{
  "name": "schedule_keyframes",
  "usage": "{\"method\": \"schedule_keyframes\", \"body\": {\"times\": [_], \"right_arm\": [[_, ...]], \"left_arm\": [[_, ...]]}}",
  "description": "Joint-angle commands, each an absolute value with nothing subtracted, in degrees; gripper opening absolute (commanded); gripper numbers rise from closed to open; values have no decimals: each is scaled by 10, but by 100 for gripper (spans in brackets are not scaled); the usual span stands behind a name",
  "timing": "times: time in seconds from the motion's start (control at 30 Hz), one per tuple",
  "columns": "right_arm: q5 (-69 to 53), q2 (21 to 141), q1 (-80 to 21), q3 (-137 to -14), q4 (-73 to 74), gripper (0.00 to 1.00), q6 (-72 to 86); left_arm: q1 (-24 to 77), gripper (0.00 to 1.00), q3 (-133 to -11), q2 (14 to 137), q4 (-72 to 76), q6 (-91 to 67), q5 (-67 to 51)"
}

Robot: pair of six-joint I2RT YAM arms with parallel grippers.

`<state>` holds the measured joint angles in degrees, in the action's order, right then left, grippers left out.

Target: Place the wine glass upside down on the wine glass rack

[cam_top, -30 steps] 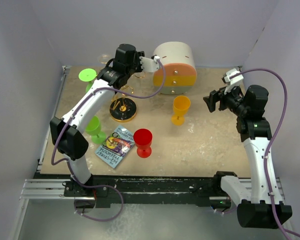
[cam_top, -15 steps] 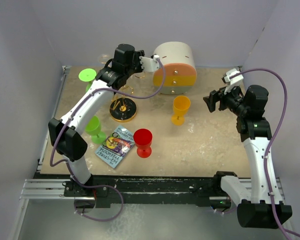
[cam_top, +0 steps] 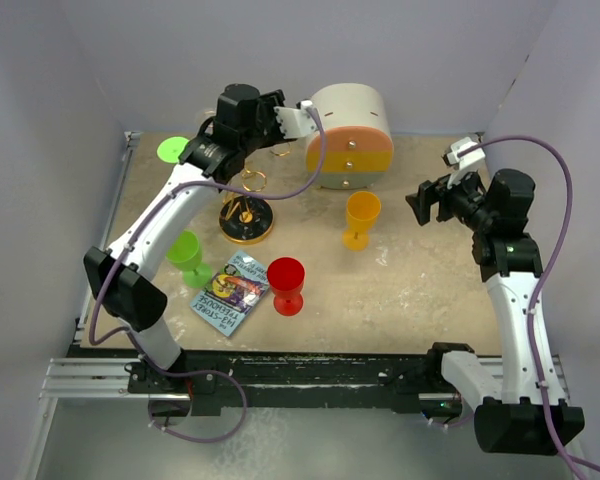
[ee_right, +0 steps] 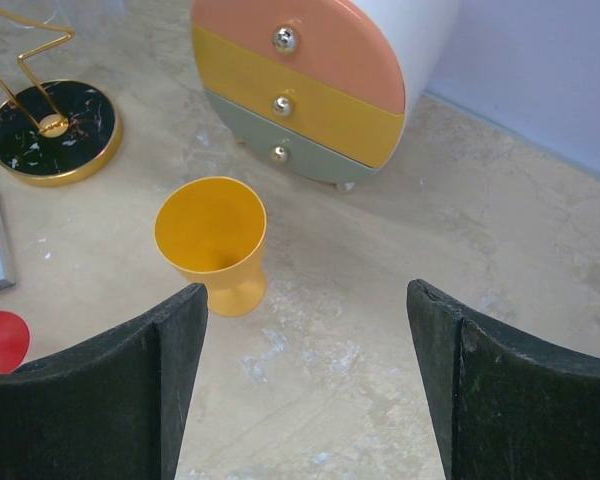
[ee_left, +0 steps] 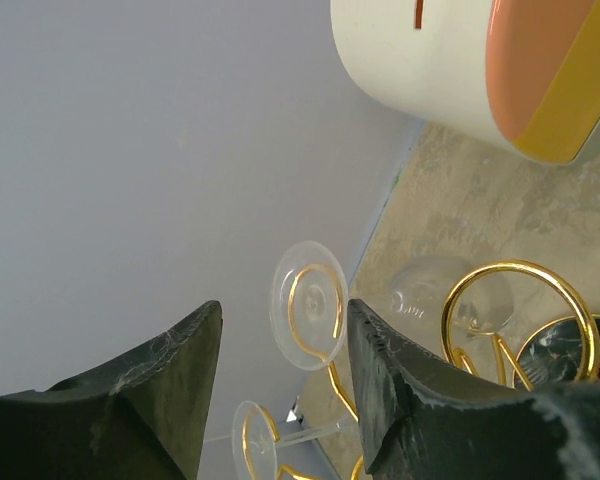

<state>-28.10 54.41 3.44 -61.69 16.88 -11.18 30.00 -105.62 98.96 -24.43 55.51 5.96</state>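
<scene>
The orange cup's opening faces up below my right gripper, to its left in the top view, so I need to move over and lower astride the closest edge of the cup's rim.
A clear wine glass hangs on the gold wine glass rack [ee_left: 520, 320]. Its round foot [ee_left: 308, 304] lies on one wire loop and its bowl [ee_left: 430, 290] hangs beyond it, toward the table. My left gripper [ee_left: 283, 335] is open, its dark fingers [ee_left: 380, 380] standing either side of the foot without touching it. A second clear glass foot [ee_left: 252, 442] sits in a farther loop. From above, the rack's black gold-rimmed base [cam_top: 245, 222] stands at the back left. My right gripper [ee_right: 305, 300] is open and empty, high over the right side of the table.
A white and orange drawer box [cam_top: 350, 122] stands at the back. An orange cup [cam_top: 361, 218], a red cup [cam_top: 286, 283], a green cup [cam_top: 188, 255] and a booklet [cam_top: 230, 292] are on the table. A green disc [cam_top: 173, 150] shows left of the rack.
The left gripper's jaws have spread apart and come off the wine glass, which stays on the rack. The left arm has shifted a little to the left. The right arm has not moved.
</scene>
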Motion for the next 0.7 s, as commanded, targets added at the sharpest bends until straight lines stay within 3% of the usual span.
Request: {"method": "schedule_keyframes", "body": {"times": [0.0, 0.27, 0.43, 0.67], "right_arm": [[-291, 548, 38, -619, 165, 83, -127], [-314, 583, 37, -637, 193, 81, -144], [-304, 637, 23, -666, 232, 78, -153], [-200, 714, -51, -728, 269, 78, -155]], "left_arm": [[298, 57, -1058, 939, -217, 496, 12], [298, 64, -1000, 845, -221, 381, -43], [292, 76, -940, 763, -217, 329, -45], [268, 96, -905, 689, -249, 257, -33]]}}
